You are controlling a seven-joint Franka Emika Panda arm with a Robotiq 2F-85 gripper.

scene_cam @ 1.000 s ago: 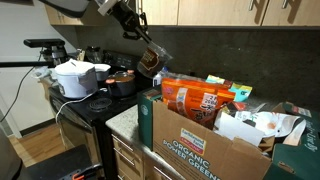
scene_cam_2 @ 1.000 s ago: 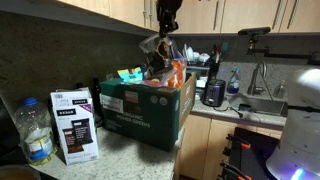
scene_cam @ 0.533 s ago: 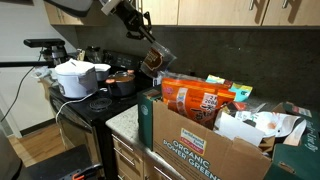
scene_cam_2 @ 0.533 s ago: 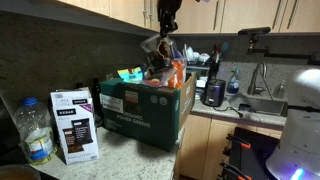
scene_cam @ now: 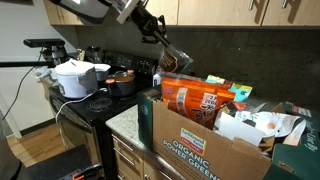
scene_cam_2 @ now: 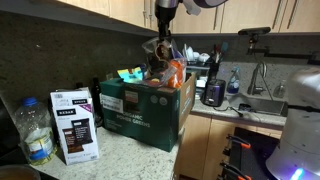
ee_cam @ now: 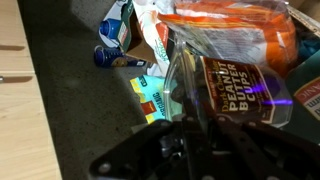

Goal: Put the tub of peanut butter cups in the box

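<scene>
The tub (scene_cam_2: pixel 160 48) is still hanging above the open top of the box, so my gripper will next lower it toward the packets (scene_cam_2: pixel 155 77) beside the orange bag and let go of it there.
My gripper (scene_cam: pixel 160 44) is shut on the tub of peanut butter cups (scene_cam: pixel 170 61), a see-through tub with dark contents, and holds it in the air over the near end of the box (scene_cam: pixel 200 148). In an exterior view the gripper (scene_cam_2: pixel 163 32) hangs from above with the tub (scene_cam_2: pixel 160 48) just over the box (scene_cam_2: pixel 140 108). In the wrist view the tub (ee_cam: pixel 238 88) shows its "Peanut Butter Cups" label between my dark fingers (ee_cam: pixel 150 135). The gripper (ee_cam: pixel 200 118) is partly in shadow.
The box holds a large orange bag (scene_cam: pixel 195 100) and a teal packet (ee_cam: pixel 150 97) among other packets. A stove with a white cooker (scene_cam: pixel 76 78) and a dark pot (scene_cam: pixel 122 82) stands beside it. A bottle (scene_cam_2: pixel 36 135) of oil and a carton (scene_cam_2: pixel 75 125) stand on the counter.
My gripper has carried the tub sideways towards the box; it now hangs over the box's end by the orange bag. The box and its contents have not moved.
</scene>
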